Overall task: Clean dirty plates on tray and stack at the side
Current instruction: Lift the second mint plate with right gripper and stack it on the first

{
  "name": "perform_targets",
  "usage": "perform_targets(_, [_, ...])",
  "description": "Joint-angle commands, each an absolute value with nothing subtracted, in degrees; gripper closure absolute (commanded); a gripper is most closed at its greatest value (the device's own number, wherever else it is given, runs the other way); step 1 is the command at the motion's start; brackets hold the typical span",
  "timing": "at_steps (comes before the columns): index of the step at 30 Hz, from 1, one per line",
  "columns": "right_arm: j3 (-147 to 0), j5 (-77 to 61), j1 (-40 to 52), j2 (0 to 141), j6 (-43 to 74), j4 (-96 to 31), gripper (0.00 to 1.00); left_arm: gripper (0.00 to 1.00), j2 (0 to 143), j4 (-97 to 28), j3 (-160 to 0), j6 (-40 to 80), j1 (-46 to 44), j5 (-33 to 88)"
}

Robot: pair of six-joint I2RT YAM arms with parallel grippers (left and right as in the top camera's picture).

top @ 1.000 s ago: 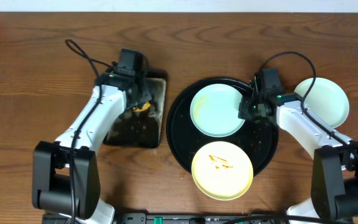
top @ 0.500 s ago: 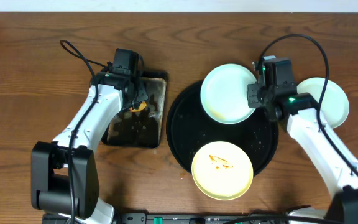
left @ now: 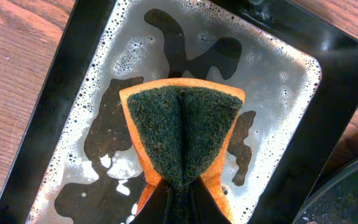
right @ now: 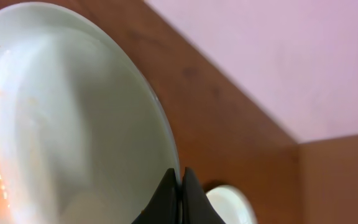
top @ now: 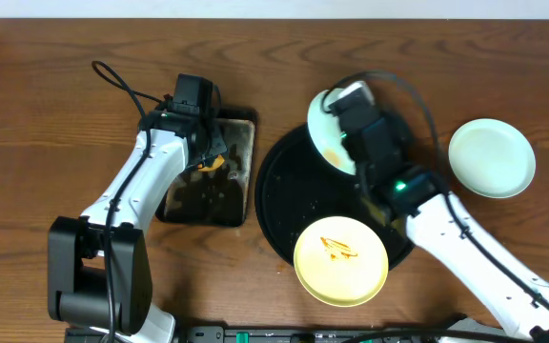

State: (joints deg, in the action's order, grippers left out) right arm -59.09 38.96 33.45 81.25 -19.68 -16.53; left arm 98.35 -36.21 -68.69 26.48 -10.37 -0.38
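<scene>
Another mint-blue plate [top: 492, 158] is already beside the round tray [top: 284, 205]. My right gripper needs to carry my plate to the right in the overhead view next and lower it over that one.
My right gripper [top: 358, 143] [right: 180, 180] is shut on the rim of a mint-blue plate [top: 324, 133] [right: 73, 124] and holds it lifted and tilted above the far edge of the round black tray [top: 284, 205]; faint orange smears show on it. A pale yellow plate [top: 341, 260] with an orange-brown sauce streak lies on the tray's near edge. A second mint-blue plate [top: 491, 158] lies on the table at the right and shows in the right wrist view [right: 232, 205]. My left gripper [top: 210, 157] [left: 180, 202] is shut on an orange sponge with a green scouring face [left: 182, 134] over the sponge tray.
The rectangular black sponge tray [top: 246, 167] [left: 61, 93] holds soapy water and stands left of the round tray. A black cable [top: 122, 81] loops across the table behind my left arm.
My right gripper has lifted the mint-blue plate off the tray and tilted it on edge, and the arm has swung toward the middle. My left arm with the sponge has barely moved.
</scene>
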Motion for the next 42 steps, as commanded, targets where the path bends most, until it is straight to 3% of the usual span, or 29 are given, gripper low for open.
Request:
perform_targets(1, [-60.25, 51.24, 36.56, 80.62, -25.85, -13.87, 0.99, 0.92, 98.28, -36.38, -68.23, 25.26, -10.17, -1.34])
perform_targets(11, [-60.25, 52.29, 36.77, 80.62, -25.91, -12.64, 0.99, 0.92, 98.28, -36.38, -68.23, 25.28, -10.20, -1.34])
perform_targets(15, [-60.23, 52.03, 34.65, 80.62, -15.86, -14.44, 0.99, 0.92, 98.28, -36.38, -68.23, 25.28, -10.20, -1.34])
perform_targets(20, [-60.23, 41.93, 26.15, 80.64, -0.10, -22.02, 0.99, 0.92, 98.28, -36.40, -68.23, 25.26, -10.20, -1.34])
perform_targets(27, [-60.23, 33.87, 10.68, 80.64, 11.84, -25.15, 0.99, 0.92, 98.28, -36.42, -68.23, 25.28, -10.20, -1.34])
perform_targets(42, [-60.23, 19.59, -18.37, 86.98, 21.96, -26.35, 0.99, 0.93, 98.28, -36.49, -68.23, 25.28, -10.20, -1.34])
